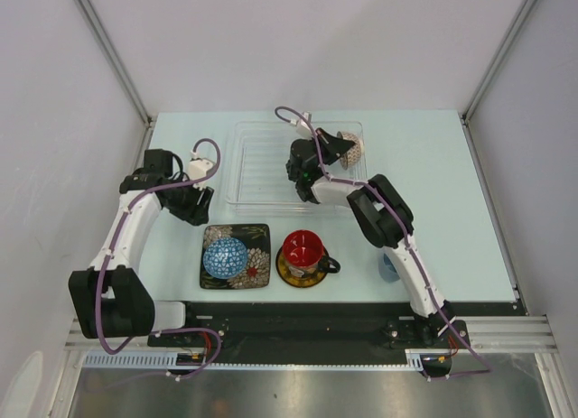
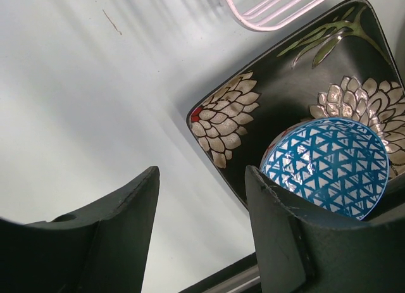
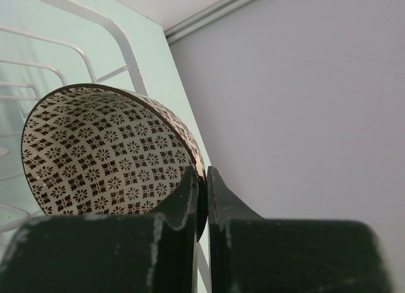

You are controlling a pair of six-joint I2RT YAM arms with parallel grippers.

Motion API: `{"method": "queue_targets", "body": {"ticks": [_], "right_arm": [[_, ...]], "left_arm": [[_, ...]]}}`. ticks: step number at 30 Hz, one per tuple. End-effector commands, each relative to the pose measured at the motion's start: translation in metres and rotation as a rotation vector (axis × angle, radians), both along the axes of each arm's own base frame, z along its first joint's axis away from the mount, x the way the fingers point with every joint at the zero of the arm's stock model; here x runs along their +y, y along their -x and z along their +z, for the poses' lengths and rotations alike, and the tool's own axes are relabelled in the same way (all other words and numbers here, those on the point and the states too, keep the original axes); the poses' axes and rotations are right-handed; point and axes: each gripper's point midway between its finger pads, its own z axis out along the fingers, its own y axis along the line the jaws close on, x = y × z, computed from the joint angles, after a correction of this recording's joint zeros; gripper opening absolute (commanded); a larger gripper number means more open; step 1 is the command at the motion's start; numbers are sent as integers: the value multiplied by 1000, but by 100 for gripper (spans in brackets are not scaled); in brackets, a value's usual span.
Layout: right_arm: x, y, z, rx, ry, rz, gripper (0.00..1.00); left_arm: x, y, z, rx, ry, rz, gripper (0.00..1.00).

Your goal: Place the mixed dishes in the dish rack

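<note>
The rack's ribs are below, so the robot's right gripper will next lower the beige patterned bowl in among them.
My right gripper is shut on the rim of the beige patterned bowl, holding it on edge over the right end of the clear dish rack; in the right wrist view the bowl is pinched between the fingers. My left gripper is open and empty, just left of the black square floral plate. The blue patterned bowl sits on that plate, also in the left wrist view. The red-inside dark cup stands on the yellow-brown saucer. The light blue cup is partly hidden behind the right arm.
The rack's wire-like ribs lie under the held bowl. White walls enclose the table on three sides. The black rail runs along the near edge.
</note>
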Motion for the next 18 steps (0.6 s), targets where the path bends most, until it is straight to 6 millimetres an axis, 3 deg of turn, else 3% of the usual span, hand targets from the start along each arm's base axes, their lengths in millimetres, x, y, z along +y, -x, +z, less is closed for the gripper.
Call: {"method": "queue_targets", "body": {"ticks": [1, 7, 11, 12, 15, 17, 18], "right_arm": [[-17, 21, 2, -65, -114, -192, 0], [-10, 21, -17, -35, -127, -225, 2], [-10, 20, -20, -42, -150, -239, 10], [-11, 20, -19, -37, -151, -241, 13], [-12, 20, -22, -22, -147, -248, 37], [-11, 22, -21, -27, -155, -246, 43], [-9, 23, -21, -23, -155, -240, 53]], "left_arm": [[1, -6, 10, -50, 11, 19, 62], [1, -6, 13, -42, 11, 19, 62], [2, -6, 12, -33, 10, 24, 62], [2, -5, 12, -32, 12, 27, 62], [3, -6, 12, -29, 12, 30, 63], [4, -7, 13, -32, 8, 32, 64], [4, -6, 13, -31, 5, 32, 64]]}}
